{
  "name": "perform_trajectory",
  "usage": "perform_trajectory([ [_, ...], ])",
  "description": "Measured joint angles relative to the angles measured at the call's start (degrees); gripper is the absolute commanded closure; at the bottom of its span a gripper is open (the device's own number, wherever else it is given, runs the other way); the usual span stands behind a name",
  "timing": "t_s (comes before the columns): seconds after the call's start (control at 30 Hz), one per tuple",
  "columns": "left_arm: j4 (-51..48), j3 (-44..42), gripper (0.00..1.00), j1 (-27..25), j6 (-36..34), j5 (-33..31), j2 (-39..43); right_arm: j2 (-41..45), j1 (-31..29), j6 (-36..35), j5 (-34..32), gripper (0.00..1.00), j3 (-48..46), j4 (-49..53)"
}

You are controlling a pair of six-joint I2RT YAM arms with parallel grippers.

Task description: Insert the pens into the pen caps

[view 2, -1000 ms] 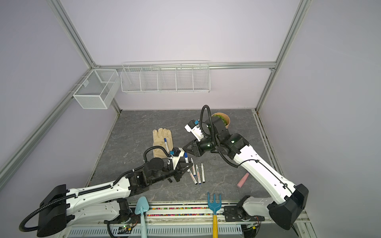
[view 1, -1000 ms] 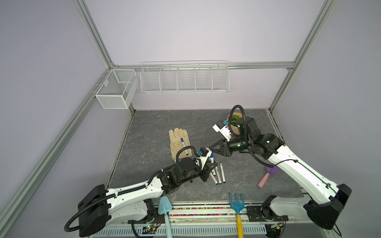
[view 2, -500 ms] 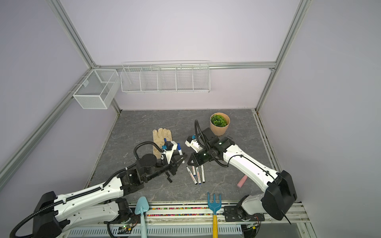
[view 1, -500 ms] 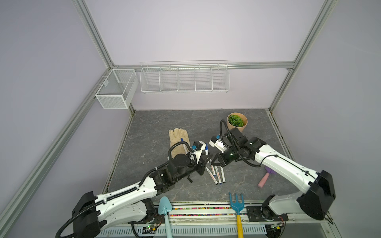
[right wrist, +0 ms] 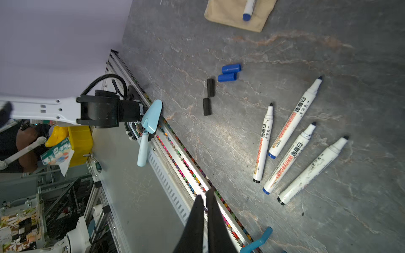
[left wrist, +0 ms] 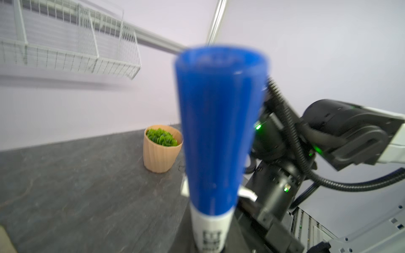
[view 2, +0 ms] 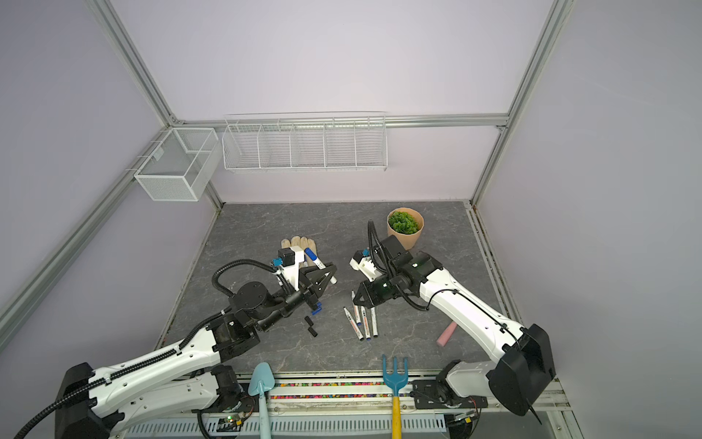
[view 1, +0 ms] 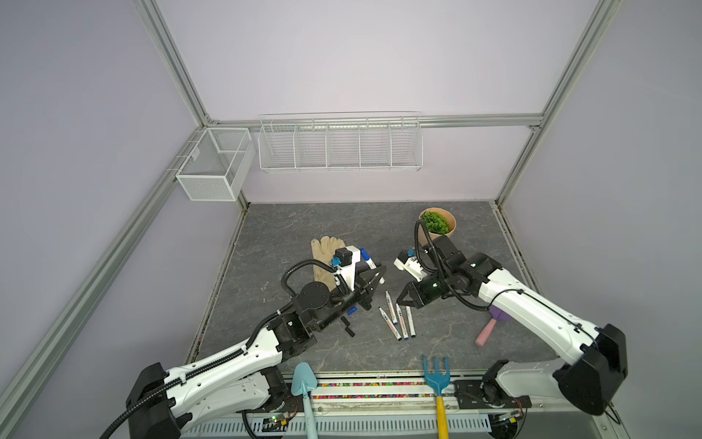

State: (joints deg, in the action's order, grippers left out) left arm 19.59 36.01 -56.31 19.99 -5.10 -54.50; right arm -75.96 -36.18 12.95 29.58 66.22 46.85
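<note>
My left gripper turns downward next and lowers over the beige glove (view 1: 326, 273) to release the white pen, since the pen already wears its blue pen cap.
My left gripper (view 1: 380, 274) is shut on a white pen (left wrist: 211, 227) that wears a blue pen cap (left wrist: 219, 131). It holds the pen tilted above the table beside the glove. My right gripper (view 1: 399, 302) is shut and empty, its fingertips (right wrist: 206, 195) pressed together. It hovers just right of several uncapped pens (view 1: 397, 321) lying side by side on the table (right wrist: 291, 140). Two loose blue pen caps (right wrist: 229, 73) and two black pen caps (right wrist: 210, 87) lie left of those pens. In the right wrist view another white pen (right wrist: 248, 8) lies on the glove.
A beige glove (view 1: 323, 247) lies at mid-table and a potted plant (view 1: 437, 224) stands at the back right. A purple tool with a pink handle (view 1: 486, 334) lies near my right arm. A light blue trowel (view 1: 304, 387) and a blue fork (view 1: 437, 376) rest on the front rail.
The two grippers have drawn apart. The right one left the capped pen, shut fully and dropped down beside the loose pens. The left one carried the capped pen back toward the glove.
</note>
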Motion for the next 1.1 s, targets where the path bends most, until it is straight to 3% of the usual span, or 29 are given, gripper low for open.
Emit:
perform_trajectory([
  [0.23, -13.16, -2.14, 1.00, 15.67, 9.88, 5.46, -1.25, 0.04, 3.06, 1.25, 0.02, 0.89, 0.11, -1.29],
  [0.47, -25.46, 1.11, 1.00, 27.50, 10.71, 10.91, -14.99, 0.00, 3.08, 1.62, 0.04, 0.89, 0.11, -1.29],
  [0.8, -36.26, 18.73, 1.00, 31.34, 2.78, 11.37, -37.62, -0.02, 3.23, 1.55, 0.07, 0.89, 0.11, -1.27],
  [1.1, -39.93, 20.26, 0.98, 33.51, 0.31, 10.97, -44.28, -0.02, 4.04, 1.40, 0.24, 0.89, 0.11, -1.27],
])
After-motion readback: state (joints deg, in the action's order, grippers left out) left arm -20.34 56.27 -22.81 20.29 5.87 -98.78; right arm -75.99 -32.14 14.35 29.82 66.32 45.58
